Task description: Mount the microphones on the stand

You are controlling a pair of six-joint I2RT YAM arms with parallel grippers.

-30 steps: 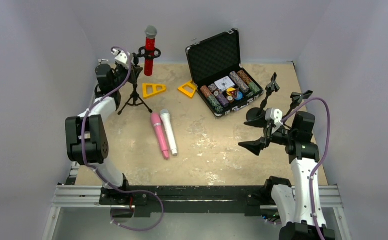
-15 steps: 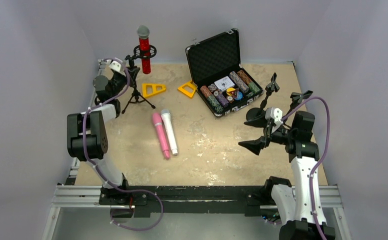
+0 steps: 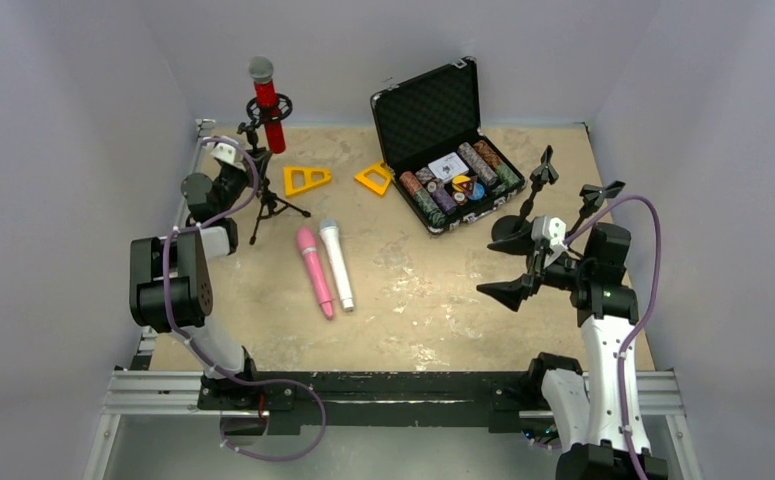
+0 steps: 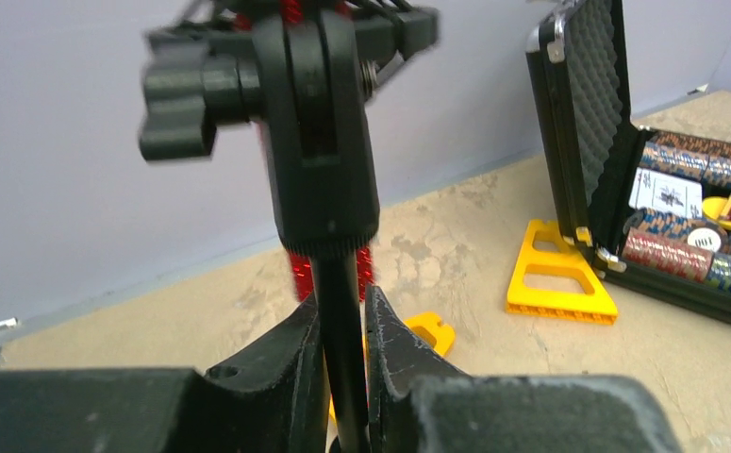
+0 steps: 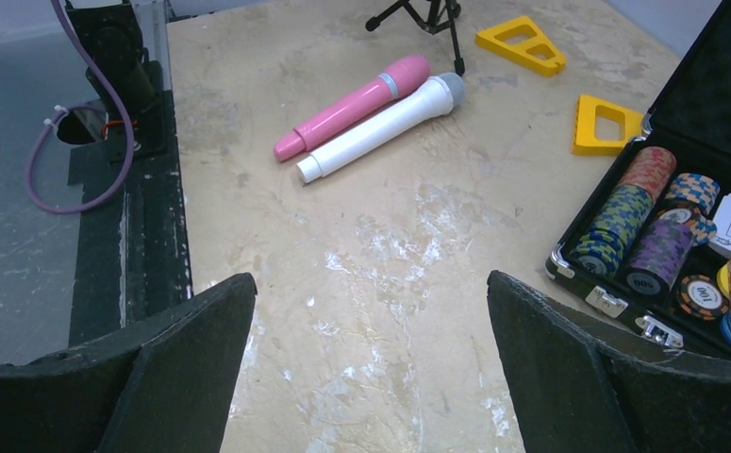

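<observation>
The left gripper draws the stand's pole (image 4: 342, 330) back toward my base next and opens there, because the red microphone (image 3: 265, 95) already sits in the ring clip.
A black tripod stand (image 3: 263, 190) at the far left holds the glittery red microphone (image 3: 265, 95) upright in its ring clip. My left gripper (image 3: 241, 165) is shut on the stand's thin pole (image 4: 342, 330); the red microphone (image 4: 295, 274) shows behind it. The pink microphone (image 3: 314, 270) and the white microphone (image 3: 337, 262) lie side by side mid-table, also in the right wrist view, pink (image 5: 352, 106), white (image 5: 380, 125). My right gripper (image 3: 518, 262) is open and empty, hovering at the right.
An open black case (image 3: 443, 150) of poker chips stands at the back centre. Two yellow triangular frames (image 3: 306, 180) (image 3: 374, 176) lie between it and the stand. Two more black stands (image 3: 538, 185) (image 3: 593, 195) are at the right. The metal rail (image 3: 393, 385) runs along the near edge.
My left gripper has carried the stand with the red microphone leftward and a little toward the near edge. The right arm has not moved.
</observation>
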